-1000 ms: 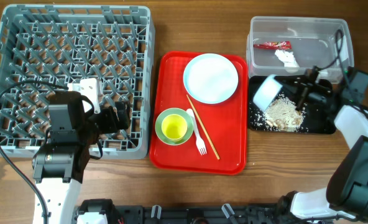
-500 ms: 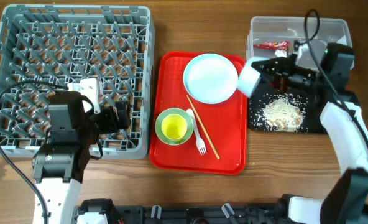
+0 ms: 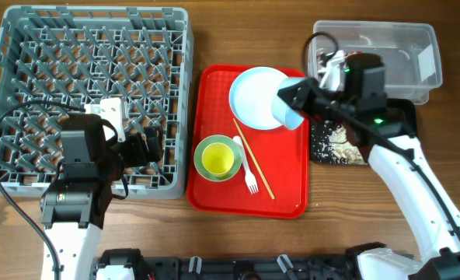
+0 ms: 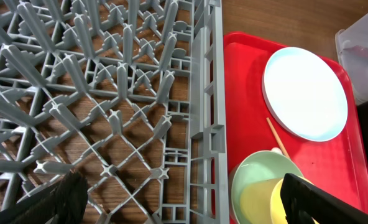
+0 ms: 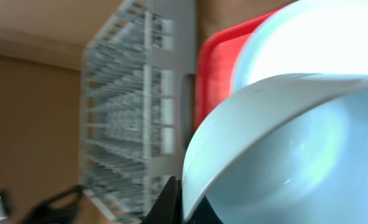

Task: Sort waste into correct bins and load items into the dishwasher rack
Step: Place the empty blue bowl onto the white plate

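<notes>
I will next move my right gripper to the left in the overhead view, levelling the bowl, then lower and release it on the round plate point(image 3: 261, 96) point(image 5: 317, 46), since that is empty.
My right gripper point(image 3: 298, 96) is shut on the rim of the pale blue bowl point(image 3: 292, 109) and holds it tilted above the right edge of the red tray, beside the round plate point(image 3: 261, 96). In the right wrist view the bowl point(image 5: 296, 143) fills the lower right of the frame, with the gripper point(image 5: 181, 199) on its rim. My left gripper point(image 3: 148, 146) is open and empty over the dishwasher rack point(image 3: 28, 47), near its right wall point(image 4: 206, 124). The yellow cup point(image 3: 219, 160) sits in the green bowl point(image 3: 203, 146). Food crumbs point(image 3: 343, 144) lie in the black tray point(image 3: 405, 117).
The red tray point(image 3: 214, 198) also holds a white fork point(image 3: 249, 175) and chopsticks point(image 3: 255, 162). The clear tub point(image 3: 416, 47) stands at the back right, partly covered by my right arm. I cannot make out the wrapper or the tissue.
My right gripper has carried the pale blue bowl leftward from above the black tray to the red tray's right edge. The left arm has not moved.
</notes>
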`<state>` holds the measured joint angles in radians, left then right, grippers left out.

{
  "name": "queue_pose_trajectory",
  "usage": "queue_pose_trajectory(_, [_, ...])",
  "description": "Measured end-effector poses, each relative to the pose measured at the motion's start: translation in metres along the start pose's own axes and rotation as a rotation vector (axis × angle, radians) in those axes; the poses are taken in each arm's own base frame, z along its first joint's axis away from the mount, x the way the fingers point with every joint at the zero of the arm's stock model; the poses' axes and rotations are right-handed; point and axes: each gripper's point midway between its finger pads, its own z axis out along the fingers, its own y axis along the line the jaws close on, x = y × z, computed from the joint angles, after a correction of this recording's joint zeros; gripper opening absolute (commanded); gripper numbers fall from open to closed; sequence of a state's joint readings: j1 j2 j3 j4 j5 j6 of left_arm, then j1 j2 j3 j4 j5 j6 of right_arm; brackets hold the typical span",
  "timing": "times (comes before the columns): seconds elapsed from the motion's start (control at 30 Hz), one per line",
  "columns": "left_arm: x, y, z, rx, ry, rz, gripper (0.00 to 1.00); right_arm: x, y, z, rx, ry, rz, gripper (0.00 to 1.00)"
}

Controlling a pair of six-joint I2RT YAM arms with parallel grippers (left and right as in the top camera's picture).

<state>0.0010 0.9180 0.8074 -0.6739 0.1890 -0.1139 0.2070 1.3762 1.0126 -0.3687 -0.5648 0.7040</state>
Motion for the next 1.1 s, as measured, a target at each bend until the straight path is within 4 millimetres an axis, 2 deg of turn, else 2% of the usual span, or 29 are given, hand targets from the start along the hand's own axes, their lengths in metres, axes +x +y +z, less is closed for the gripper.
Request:
queue_pose_trajectory(0.1, [0.0, 0.0, 0.0, 0.0, 0.0, 0.0, 1.0, 0.004, 0.001, 0.003, 0.07, -0.006, -0.09, 0.04])
queue_pose_trajectory(0.2, [0.0, 0.0, 0.0, 0.0, 0.0, 0.0, 1.0, -0.001, 0.014, 0.001, 0.115, -0.036, -0.207, 0.05])
queue_pose_trajectory(0.33, [0.0, 0.0, 0.0, 0.0, 0.0, 0.0, 1.0, -0.016, 0.047, 0.001, 0.151, -0.128, -0.426, 0.05])
queue_pose_trajectory(0.4, [0.0, 0.0, 0.0, 0.0, 0.0, 0.0, 1.0, -0.017, 0.056, 0.009, 0.167, -0.152, -0.519, 0.05])
queue_pose_trajectory(0.47, [0.0, 0.0, 0.0, 0.0, 0.0, 0.0, 1.0, -0.015, 0.057, 0.026, 0.193, -0.151, -0.595, 0.05])
queue_pose_trajectory(0.57, [0.0, 0.0, 0.0, 0.0, 0.0, 0.0, 1.0, -0.008, 0.044, 0.055, 0.234, -0.11, -0.657, 0.05])
queue_pose_trajectory(0.6, [0.0, 0.0, 0.0, 0.0, 0.0, 0.0, 1.0, -0.002, 0.031, 0.078, 0.262, -0.072, -0.685, 0.05])
queue_pose_trajectory(0.73, [0.0, 0.0, 0.0, 0.0, 0.0, 0.0, 1.0, 0.01, 0.0, 0.11, 0.319, 0.004, -0.711, 0.05])
queue_pose_trajectory(0.77, [0.0, 0.0, 0.0, 0.0, 0.0, 0.0, 1.0, 0.015, -0.016, 0.121, 0.353, 0.038, -0.713, 0.05])
queue_pose_trajectory(0.97, [0.0, 0.0, 0.0, 0.0, 0.0, 0.0, 1.0, 0.021, -0.05, 0.137, 0.444, 0.086, -0.719, 0.05])
queue_pose_trajectory(1.1, [0.0, 0.0, 0.0, 0.0, 0.0, 0.0, 1.0, 0.024, -0.06, 0.142, 0.467, 0.102, -0.717, 0.11])
